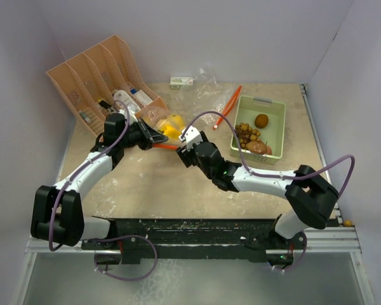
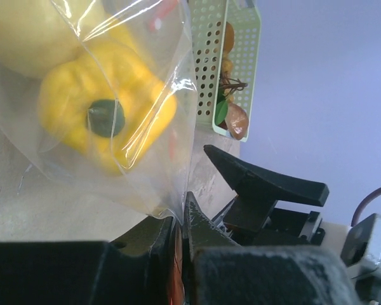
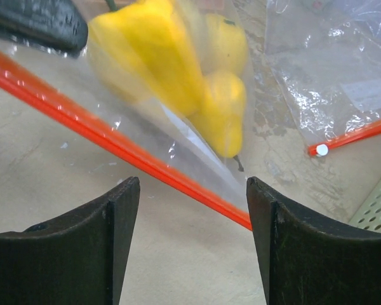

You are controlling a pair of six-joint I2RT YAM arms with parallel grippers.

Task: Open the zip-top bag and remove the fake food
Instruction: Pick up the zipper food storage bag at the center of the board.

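My right gripper will ease the short way onto the orange stretch (image 3: 192, 192) between its open fingers and close them, because the zip strip (image 3: 114, 143) crosses between them.
A clear zip-top bag (image 1: 167, 129) with an orange zip strip (image 3: 114, 143) lies at mid table. It holds a yellow pepper (image 2: 101, 108) and yellow pears (image 3: 225, 108). My left gripper (image 1: 153, 136) is shut on the bag's edge, which shows pinched between its jaws in the left wrist view (image 2: 183, 213). My right gripper (image 1: 185, 143) is open, just short of the zip strip, with the strip running across between its fingertips (image 3: 190, 184) and touching neither. Brown and reddish fake food (image 1: 253, 136) lies in the green basket (image 1: 276, 111).
An orange rack (image 1: 95, 73) with bottles and packets stands at the back left, close behind my left gripper. A second, flat clear bag (image 1: 206, 86) with an orange zip (image 1: 228, 107) lies at the back. A small white box (image 1: 181, 81) sits by the far wall.
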